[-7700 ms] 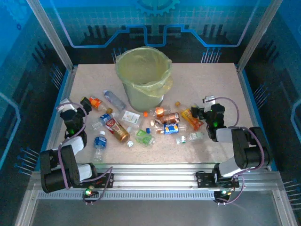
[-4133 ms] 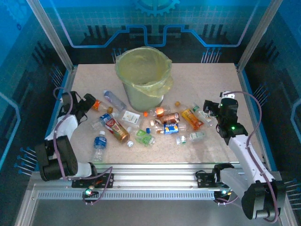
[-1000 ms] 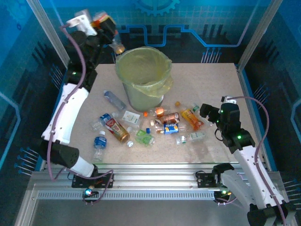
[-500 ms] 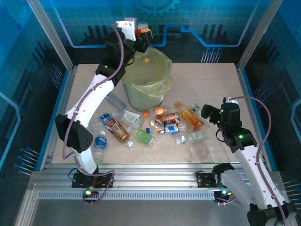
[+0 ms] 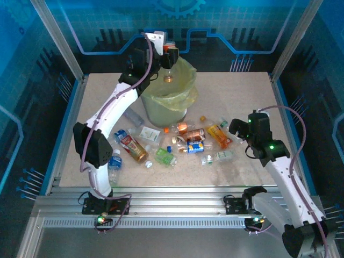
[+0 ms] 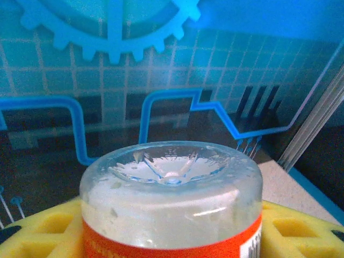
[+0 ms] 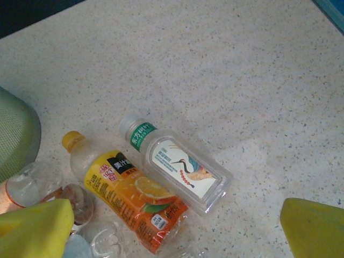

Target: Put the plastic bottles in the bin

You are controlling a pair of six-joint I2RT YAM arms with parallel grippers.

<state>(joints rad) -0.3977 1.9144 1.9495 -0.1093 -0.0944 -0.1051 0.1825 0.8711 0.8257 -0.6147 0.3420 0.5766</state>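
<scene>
The orange-labelled bottle already hangs cap down above the bin's lined opening (image 5: 176,86). My left gripper will next lower the bottle into that opening and let it go there.
My left gripper (image 5: 167,54) is raised over the mouth of the bin (image 5: 161,114) and shut on an orange-labelled plastic bottle (image 5: 168,75) that hangs cap down. In the left wrist view that bottle's clear base (image 6: 172,183) sits between the yellow pads (image 6: 37,231). Low over the table at the right, my right gripper (image 5: 236,129) is open, its yellow pads (image 7: 314,228) on either side of an orange-juice bottle (image 7: 129,199) and a clear green-labelled bottle (image 7: 180,169). Several more bottles (image 5: 195,146) lie scattered in front of the bin.
The bin, lined with a yellow-green bag (image 5: 185,99), stands at the back middle of the speckled table (image 5: 236,91). Bottles (image 5: 131,115) lie at the left front (image 5: 114,161) and beside the bin. Metal frame posts (image 5: 56,40) flank the table.
My left arm has swung right with the bottle, from left of the bin to above its mouth. The right arm has risen and shifted, and stays open.
</scene>
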